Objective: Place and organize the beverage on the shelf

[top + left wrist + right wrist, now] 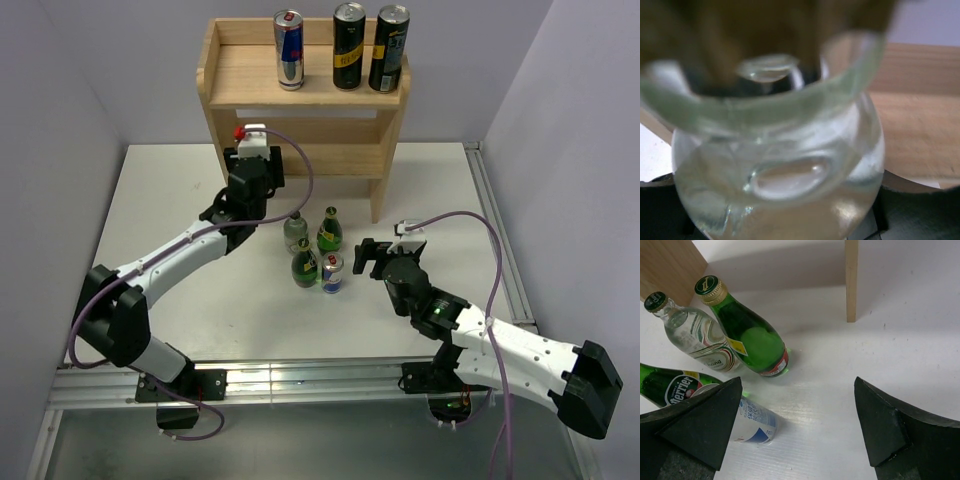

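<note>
My left gripper holds the clear glass bottle and will move it from the front of the shelf's lower level outward over the lower board, then release it.
The light-wood shelf [240, 82] stands at the back with a blue-silver can [289, 48] and two black-yellow cans [349, 45] on its upper board. My left gripper [252, 165] is in front of the lower tier, shut on a clear glass bottle [785, 165] that fills the left wrist view; the shelf's wood [920, 125] lies right behind it. On the table stand a clear bottle [296, 232], a green bottle [329, 230], a green Perrier bottle [305, 266] and a small can [332, 272]. My right gripper [366, 255] is open, just right of the can [752, 422].
The shelf's right side panel [852, 280] stands beyond my right gripper [797, 425]. A metal rail [495, 240] runs along the table's right edge. Walls close in on both sides.
</note>
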